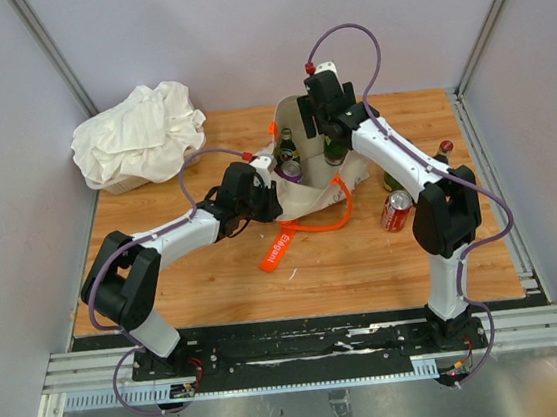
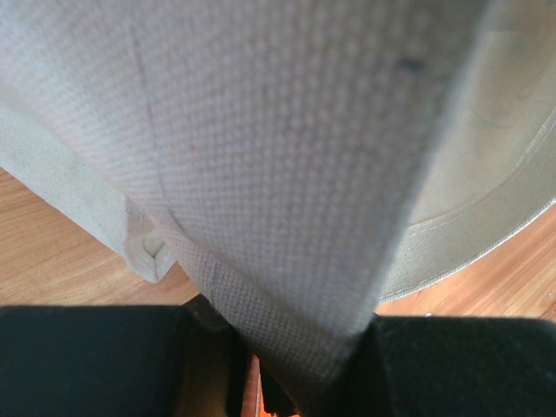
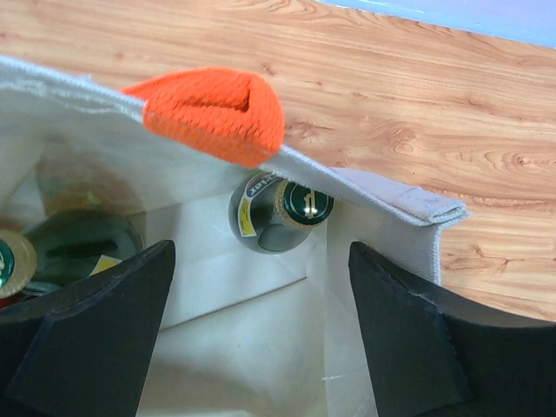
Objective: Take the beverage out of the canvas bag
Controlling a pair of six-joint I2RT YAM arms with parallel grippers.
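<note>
The green-capped bottle's neck (image 3: pixel 288 205) is below the fingers of my right gripper, so the gripper should go down beside the bag's orange handle until its open fingers are on both sides of the neck, then close.
The beige canvas bag (image 1: pixel 318 186) stands open mid-table, its orange handles (image 1: pixel 318 227) trailing forward. Green beer bottles (image 1: pixel 287 147) stand inside it. My left gripper (image 1: pixel 269 181) is shut on the bag's near-left edge; in the left wrist view the canvas (image 2: pixel 287 174) runs down between the closed jaws (image 2: pixel 300 369). My right gripper (image 1: pixel 330 130) hangs open over the bag's mouth. In the right wrist view its gripper (image 3: pixel 261 326) sits wide open just short of a green-capped bottle (image 3: pixel 300 207) in the bag's corner, under an orange handle (image 3: pixel 213 113). Another bottle (image 3: pixel 78 239) is at the left.
A white cloth bundle (image 1: pixel 137 134) lies at the back left. A red can (image 1: pixel 397 211), a green bottle (image 1: pixel 392 179) and a red-capped bottle (image 1: pixel 443 152) stand right of the bag, by my right arm. An orange tag (image 1: pixel 276 250) lies in front.
</note>
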